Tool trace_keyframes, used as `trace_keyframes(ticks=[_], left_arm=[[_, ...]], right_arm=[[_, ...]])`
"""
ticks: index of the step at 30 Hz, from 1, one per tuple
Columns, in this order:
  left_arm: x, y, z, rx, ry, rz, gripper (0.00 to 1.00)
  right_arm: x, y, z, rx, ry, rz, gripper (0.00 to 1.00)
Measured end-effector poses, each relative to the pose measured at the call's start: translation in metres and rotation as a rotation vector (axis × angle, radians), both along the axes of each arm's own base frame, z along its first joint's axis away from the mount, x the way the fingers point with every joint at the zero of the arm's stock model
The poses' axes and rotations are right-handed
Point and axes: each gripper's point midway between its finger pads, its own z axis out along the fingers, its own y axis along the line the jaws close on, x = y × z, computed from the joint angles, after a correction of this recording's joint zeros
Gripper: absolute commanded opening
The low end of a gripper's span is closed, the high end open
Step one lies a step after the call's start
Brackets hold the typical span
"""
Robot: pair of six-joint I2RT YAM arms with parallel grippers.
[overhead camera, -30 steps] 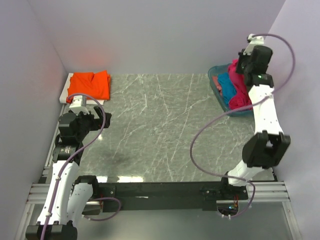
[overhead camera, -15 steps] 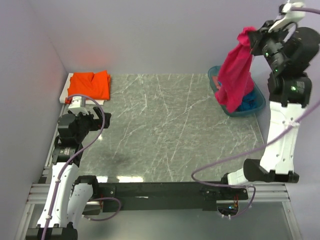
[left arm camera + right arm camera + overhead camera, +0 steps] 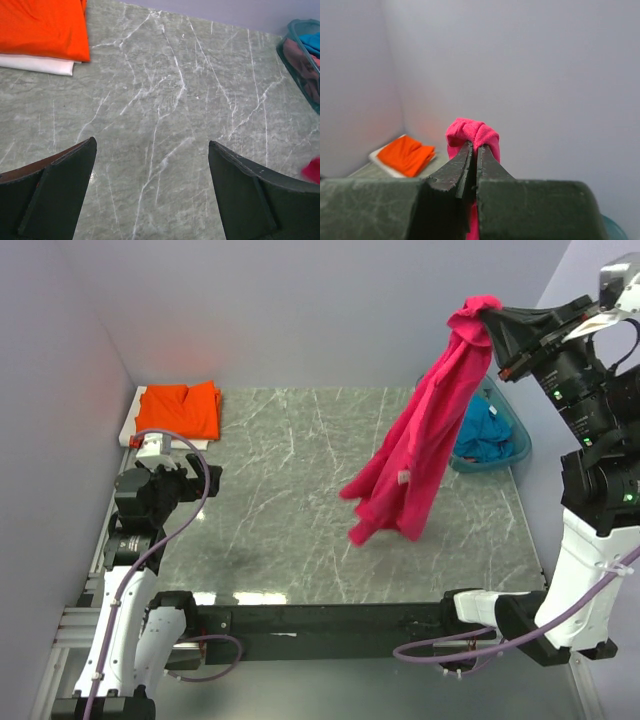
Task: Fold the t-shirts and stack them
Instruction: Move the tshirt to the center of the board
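Observation:
The tabletop's open middle lies below my right gripper and to its left in the top view, so my gripper should next move across and down to release the shirt (image 3: pixel 471 132).
My right gripper (image 3: pixel 493 322) is raised high at the right and shut on a bunched fold of the magenta-red t-shirt (image 3: pixel 420 445), which hangs down over the table with its hem dangling in the air. The same shirt (image 3: pixel 471 132) pokes out between the closed fingers in the right wrist view. The orange t-shirt (image 3: pixel 180 408) lies folded at the back left corner and also shows in the left wrist view (image 3: pixel 42 27). The teal-blue t-shirt (image 3: pixel 485 435) lies in the basket. My left gripper (image 3: pixel 152 145) is open and empty, low at the left.
The translucent teal basket (image 3: pixel 500 462) stands at the back right. A folded white cloth (image 3: pixel 37 64) lies under the orange shirt. Grey walls close the back and both sides. The marble tabletop (image 3: pixel 300 490) runs between the two arms.
My right gripper has lifted the magenta-red shirt out of the basket and swung it up and to the left. The shirt now hangs full length over the table. The left arm has not moved.

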Motion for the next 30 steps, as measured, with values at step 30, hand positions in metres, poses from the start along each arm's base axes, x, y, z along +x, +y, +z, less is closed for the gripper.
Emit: trace_keyframes(ticks=[30], left_arm=[[0.0,-0.001,0.0,0.0,0.001,-0.003,0.99]], right_arm=[[0.051,0.12,-0.241,-0.238,0.462,0.358,0.19]])
